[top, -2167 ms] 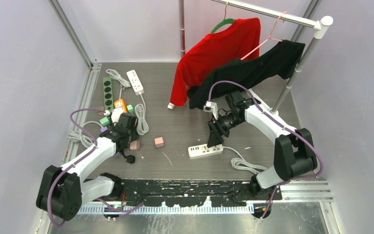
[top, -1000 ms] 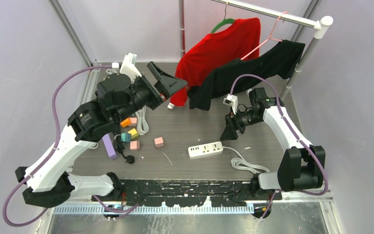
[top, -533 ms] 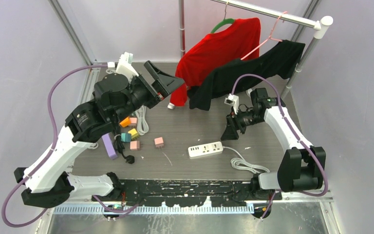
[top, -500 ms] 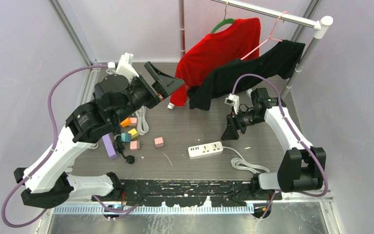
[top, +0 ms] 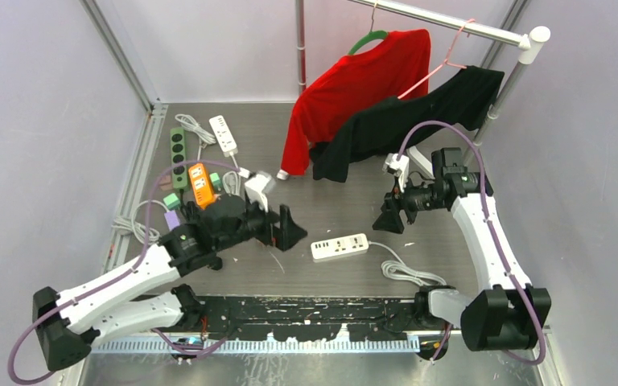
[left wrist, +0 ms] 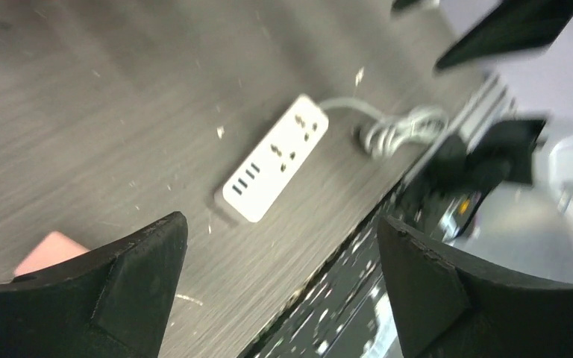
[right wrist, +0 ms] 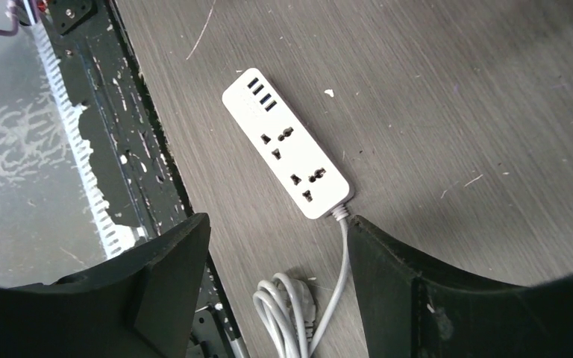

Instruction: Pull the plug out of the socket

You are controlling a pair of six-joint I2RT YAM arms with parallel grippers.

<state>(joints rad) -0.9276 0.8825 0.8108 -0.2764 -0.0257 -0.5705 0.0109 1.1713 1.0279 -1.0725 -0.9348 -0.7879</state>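
Note:
The left gripper will turn to match the slanted power strip, then go down with its fingers on both sides of the power strip's slotted end to close.
A white power strip lies flat on the table, its sockets empty and its cable coiled beside it. The plug shows beside the coil in the right wrist view. My left gripper hangs high just left of the strip, open and empty. The left wrist view shows the strip ahead of the gripper, blurred. My right gripper hovers above and right of the strip, open and empty. In the right wrist view the strip and coil lie below the gripper.
A green strip, another white strip and an orange strip lie at the back left with small coloured blocks. A red shirt and a black garment hang from the rail. A pink block lies below my left fingers.
My left arm has swung up from low above the table to high beside the white strip. The right gripper has drawn back a little to the right.

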